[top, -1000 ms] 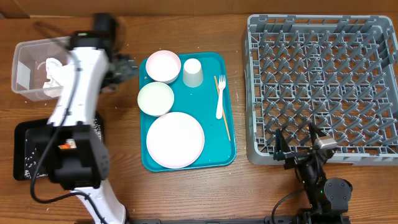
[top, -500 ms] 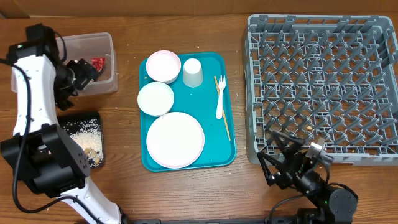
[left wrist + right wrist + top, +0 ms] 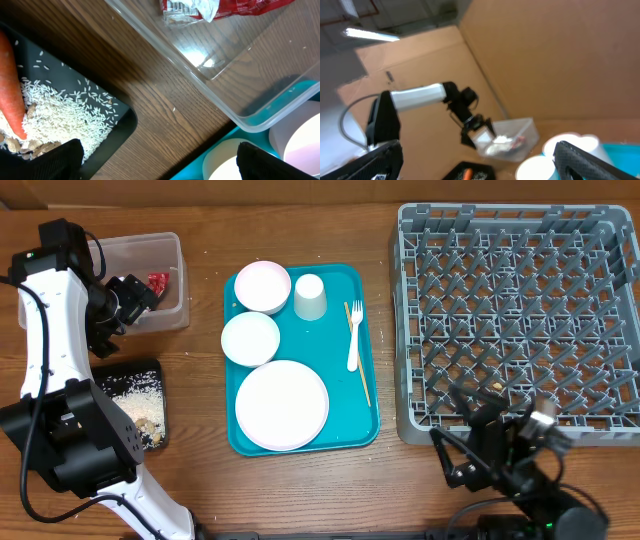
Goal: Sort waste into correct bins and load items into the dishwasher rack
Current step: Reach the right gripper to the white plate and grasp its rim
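My right gripper needs to swing across, since the plate lies to the left in the overhead view, and tilt down onto its fork-side rim [image 3: 325, 403], bordered by bare tray.
My left gripper [image 3: 128, 292] [image 3: 160, 150] is open and empty, beside the clear tub [image 3: 140, 315] [image 3: 215, 85], which holds the red wrapper [image 3: 157, 280] [image 3: 235, 7]. The black tray [image 3: 150, 370] [image 3: 127, 125] holds rice [image 3: 60, 115] and the carrot [image 3: 11, 80]. The plate [image 3: 281, 404], two bowls [image 3: 263, 286] [image 3: 250, 338], cup [image 3: 309, 297], fork [image 3: 354, 335] and stick [image 3: 358, 370] lie on the teal tray. My right gripper [image 3: 470, 445] [image 3: 487, 160] is open and empty, in front of the grey rack [image 3: 520, 320]. A white napkin [image 3: 497, 142] shows in the tub.
The teal tray [image 3: 340, 435] sits mid-table between the bins and the rack. Cardboard walls stand behind the table. A few crumbs lie on the wood around the tray.
The left arm swung from over the table's left middle to the tub's left side, then held still. The right gripper moved up at the rack's front edge.
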You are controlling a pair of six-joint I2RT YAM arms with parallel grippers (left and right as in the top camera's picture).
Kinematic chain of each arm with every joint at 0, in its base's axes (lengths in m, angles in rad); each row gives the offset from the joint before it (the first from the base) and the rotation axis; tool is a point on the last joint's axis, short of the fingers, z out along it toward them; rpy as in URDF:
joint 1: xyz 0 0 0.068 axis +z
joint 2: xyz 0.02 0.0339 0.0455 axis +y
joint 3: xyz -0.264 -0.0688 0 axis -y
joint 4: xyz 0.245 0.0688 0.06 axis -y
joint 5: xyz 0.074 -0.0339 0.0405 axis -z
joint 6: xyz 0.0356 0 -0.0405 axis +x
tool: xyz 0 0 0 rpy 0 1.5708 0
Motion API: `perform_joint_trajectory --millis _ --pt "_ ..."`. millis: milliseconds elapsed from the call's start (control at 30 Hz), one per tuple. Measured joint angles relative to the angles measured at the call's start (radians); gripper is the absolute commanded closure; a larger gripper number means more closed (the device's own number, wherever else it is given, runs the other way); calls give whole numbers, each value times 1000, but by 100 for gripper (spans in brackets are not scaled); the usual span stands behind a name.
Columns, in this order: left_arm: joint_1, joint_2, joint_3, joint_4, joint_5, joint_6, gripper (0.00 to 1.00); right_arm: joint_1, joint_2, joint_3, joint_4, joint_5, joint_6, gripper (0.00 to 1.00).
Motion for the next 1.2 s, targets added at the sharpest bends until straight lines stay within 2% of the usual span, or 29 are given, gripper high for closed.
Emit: perform_joint_trajectory --millis 167,300,467,567,700,833,1100,1200 --pt "0 0 0 -1 2 0 0 2 288 351 -270 10 -200 0" --pt "0 0 0 0 2 0 0 47 557 583 -416 19 -340 0" --pt "0 0 0 0 1 0 0 253 893 829 -625 145 -498 0" --pt "0 0 0 0 2 0 0 433 1077 950 -774 345 -561 0" --pt "0 0 0 0 2 0 0 621 1260 1036 -886 589 -596 0" --pt "0 0 0 0 2 0 0 736 1386 1044 -921 729 -613 0" --pt "0 0 0 0 2 0 0 773 1524 1047 -983 772 -621 0" --pt "0 0 0 0 2 0 0 773 1612 1052 -989 765 -594 5"
